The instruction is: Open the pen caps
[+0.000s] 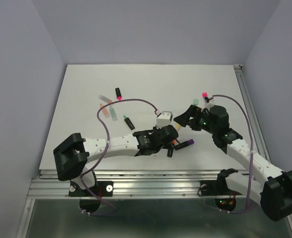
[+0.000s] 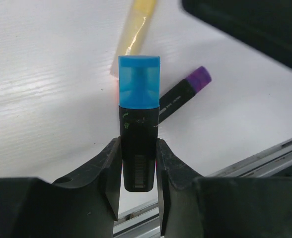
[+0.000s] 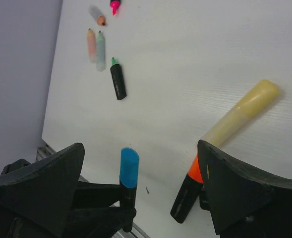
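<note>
I should move my right gripper closer to the left gripper next. Then I should close its wide-apart fingers around the blue cap [image 2: 139, 82] between them.
My left gripper [image 2: 138, 166] is shut on the black barrel of a pen [image 2: 138, 148]. The pen stands up from the jaws with its blue pen cap [image 2: 139, 82] on. In the right wrist view that blue cap [image 3: 129, 167] rises between the wide-apart fingers of my open right gripper [image 3: 141, 186], touching neither. From above, the left gripper [image 1: 172, 133] and right gripper [image 1: 183, 119] meet near the table's middle. An orange-capped pen [image 3: 188, 193], a purple-capped pen [image 2: 185, 94] and a yellow pen [image 3: 243, 111] lie on the table below.
Uncapped pens lie at the back left: a black one with a green tip [image 1: 129, 122], one with a pink tip [image 1: 118, 92], and pale barrels [image 1: 106, 106]. Loose pink [image 1: 204, 93] and green [image 1: 196, 100] caps sit behind the right gripper. A metal rail [image 1: 151, 176] runs along the near edge.
</note>
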Tool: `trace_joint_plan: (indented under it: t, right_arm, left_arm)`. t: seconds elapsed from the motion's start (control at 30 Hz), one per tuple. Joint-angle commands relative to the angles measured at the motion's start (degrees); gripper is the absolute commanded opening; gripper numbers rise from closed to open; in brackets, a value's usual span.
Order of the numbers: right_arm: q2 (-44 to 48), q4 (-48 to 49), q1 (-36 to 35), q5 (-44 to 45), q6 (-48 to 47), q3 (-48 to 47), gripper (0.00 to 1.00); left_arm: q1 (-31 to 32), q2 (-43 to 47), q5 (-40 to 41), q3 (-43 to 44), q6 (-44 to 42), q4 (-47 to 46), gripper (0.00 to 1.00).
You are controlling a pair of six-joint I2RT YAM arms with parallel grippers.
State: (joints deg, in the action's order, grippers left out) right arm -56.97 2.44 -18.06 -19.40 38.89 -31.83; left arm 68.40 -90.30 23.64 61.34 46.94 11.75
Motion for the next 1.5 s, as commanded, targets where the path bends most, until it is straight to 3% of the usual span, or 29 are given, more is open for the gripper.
trace_joint_plan:
  t: [0.0,0.2,0.4,0.6,0.8,0.9,1.3,1.47]
  right_arm:
    - [-0.9,9.8,-7.3,-0.4,4.4,-0.9,1.0]
    - [-3.6,10.0,-13.0,5.1,7.2,-1.7,0.98]
    - [-4.5,8.0,-14.2,6.9,7.8,-1.2,0.94]
    - [-6.0,7.5,-14.3,6.1,10.8,-1.7,0.84]
    - [-6.1,7.0,-14.4,6.2,11.5,-1.9,0.69]
    - [-5.2,6.4,-14.4,6.8,11.8,-1.6,0.56]
    - [-4.6,4.8,-14.4,5.1,12.0,-1.6,0.42]
    - [-4.1,4.6,-14.3,4.5,11.9,-1.7,0.18]
  left_arm:
    - [1.4,2.4,3.3,-2.2,-2.0,-4.8,0.0]
    - [2.5,3.2,4.0,-2.0,-1.6,-5.0,0.0]
    - [2.9,5.2,4.7,-2.6,-1.6,-5.2,0.0]
    - [3.4,6.0,4.5,-3.1,-3.1,-7.2,0.0]
    - [3.6,5.7,4.7,-2.7,-2.8,-7.1,0.0]
    - [3.7,5.7,4.6,-2.5,-2.9,-7.1,0.0]
    - [3.7,5.6,5.1,-1.3,-3.3,-7.1,0.0]
    - [3.6,5.7,5.3,-1.1,-3.4,-7.1,0.0]
